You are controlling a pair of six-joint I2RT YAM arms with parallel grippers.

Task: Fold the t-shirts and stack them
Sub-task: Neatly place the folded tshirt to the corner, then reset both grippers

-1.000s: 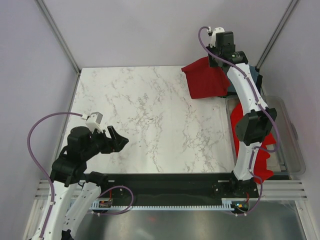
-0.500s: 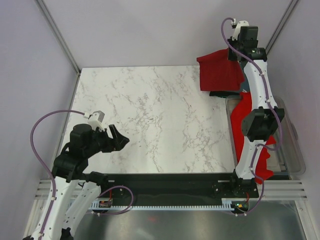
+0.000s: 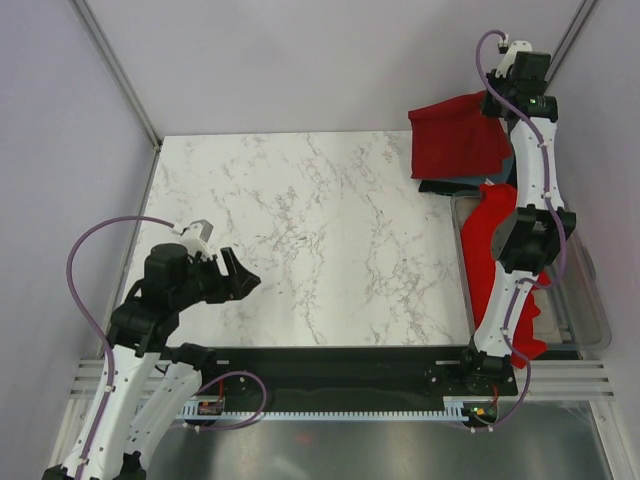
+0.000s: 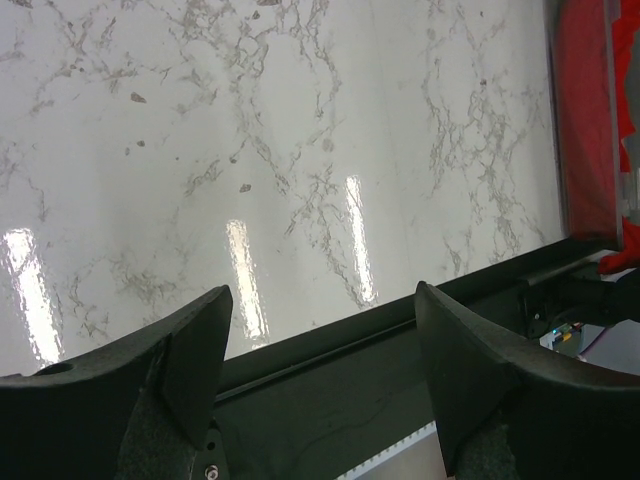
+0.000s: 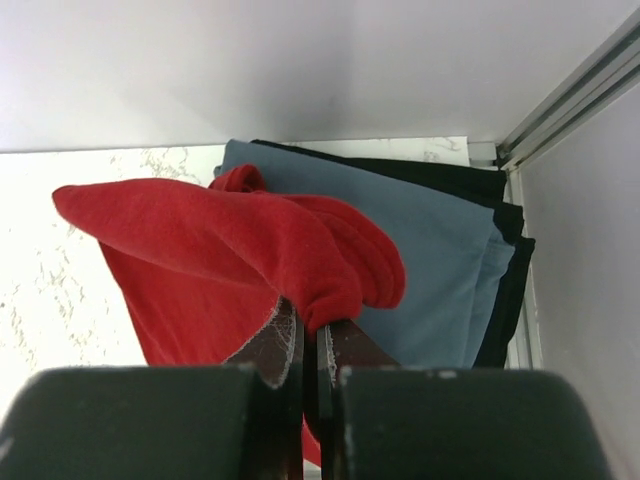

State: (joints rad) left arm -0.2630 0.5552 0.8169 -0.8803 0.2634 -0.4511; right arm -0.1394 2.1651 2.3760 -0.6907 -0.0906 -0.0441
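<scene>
My right gripper lowers the folded crimson t-shirt onto the grey-blue t-shirt (image 5: 440, 250) next, then opens, since the crimson one already hangs over the stack.
My right gripper (image 3: 497, 105) is at the far right corner, shut on a bunched fold of the dark crimson t-shirt (image 3: 455, 135), which hangs folded from it. In the right wrist view the crimson t-shirt (image 5: 230, 250) drapes over the shut gripper (image 5: 320, 325), above a folded grey-blue t-shirt (image 5: 440, 250) that lies on a black t-shirt (image 5: 505, 270). A brighter red t-shirt (image 3: 487, 250) lies crumpled in the bin. My left gripper (image 3: 240, 278) hovers open over the near left of the table, its wrist view showing nothing between the fingers (image 4: 190, 340).
A clear plastic bin (image 3: 590, 290) stands along the table's right side. The marble table (image 3: 300, 220) ends in a black rail (image 4: 330, 400) at the near edge. Frame posts and pale walls close in the far corners.
My right arm has carried the crimson t-shirt rightwards and towards the far corner, over the grey-blue and black stack. The left gripper has barely shifted.
</scene>
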